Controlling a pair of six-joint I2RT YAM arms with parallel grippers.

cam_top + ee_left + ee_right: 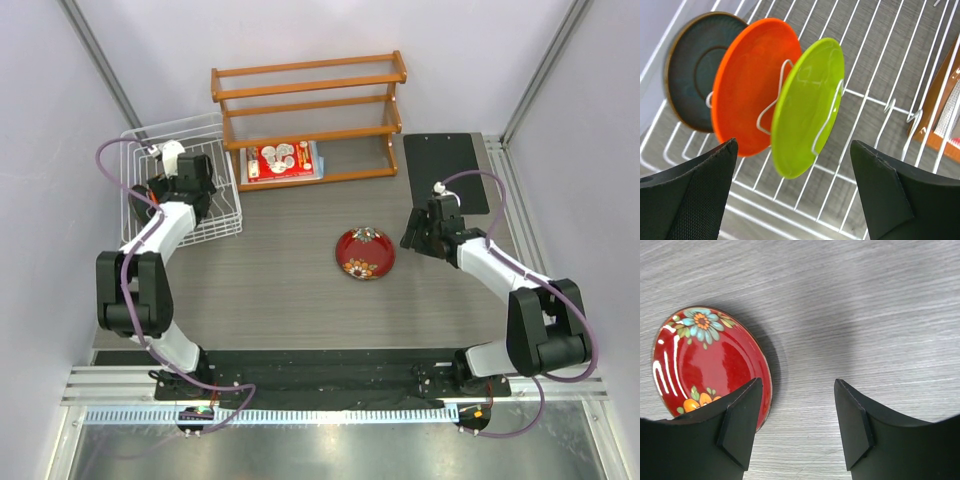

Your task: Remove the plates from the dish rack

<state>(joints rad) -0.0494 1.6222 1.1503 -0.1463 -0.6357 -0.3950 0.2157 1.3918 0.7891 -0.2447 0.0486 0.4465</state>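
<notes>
A gap parts the orange plate point(752, 82) from the lime green plate's upper rim point(778, 134) below. My left gripper needs to lower its open fingers astride that rim next.
The dark red floral plate point(365, 253) lies flat on the table; it also shows in the right wrist view point(710, 365). My right gripper point(417, 232) is open and empty just right of it point(797, 405). The white wire dish rack point(226, 218) stands at the back left. In the left wrist view the lime green plate point(807, 107), the orange plate point(752, 82) and the blue-grey plate point(692, 70) stand upright between its tines point(875, 130). My left gripper point(792, 180) is open and empty above the rack, close to the green plate, and hides the plates in the top view point(190, 185).
A brown wooden three-tier shelf point(310, 110) stands at the back with a red-and-white package point(283, 160) on its lowest tier. A black mat point(447, 170) lies at the back right. Grey walls close in both sides.
</notes>
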